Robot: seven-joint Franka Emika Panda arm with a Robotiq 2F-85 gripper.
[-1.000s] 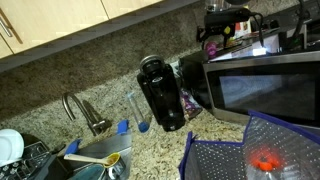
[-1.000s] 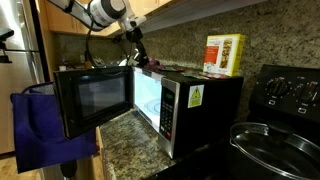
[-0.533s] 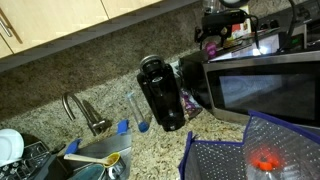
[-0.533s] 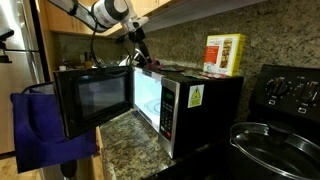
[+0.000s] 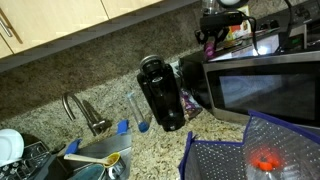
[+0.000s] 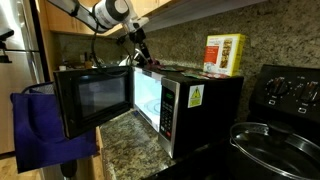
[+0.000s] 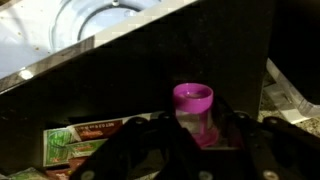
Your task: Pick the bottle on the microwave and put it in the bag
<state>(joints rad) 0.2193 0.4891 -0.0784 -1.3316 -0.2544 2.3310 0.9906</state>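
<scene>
The bag's mouth (image 5: 258, 150) is open in front of the microwave, so I will next move my gripper back from the microwave (image 5: 262, 88), lower the bottle into the bag's mouth and then let go of it.
The small magenta-purple bottle (image 7: 193, 110) stands on top of the microwave (image 5: 262, 88), near its back left corner. In the wrist view its round cap shows between my two dark fingers, which press against its sides. My gripper (image 7: 195, 135) is shut on the bottle (image 5: 210, 45). In both exterior views the arm reaches down under the cabinets onto the microwave top, with the gripper (image 6: 141, 52) at the back edge. The bag (image 5: 245, 152), with blue edges and dotted pale sides, stands open in front of the microwave (image 6: 190, 105) and shows as a blue bag (image 6: 45, 125) in the foreground.
A black coffee maker (image 5: 162, 92) stands left of the microwave, and a faucet (image 5: 85, 112) over a sink further left. The microwave door (image 6: 95, 100) hangs open. A yellow carton (image 6: 225, 53) sits on the microwave's far end. Cabinets (image 5: 60, 20) hang low above. A stove with a pot (image 6: 270, 145) is beside it.
The jaws have closed from wide open onto the bottle. The arm has barely moved.
</scene>
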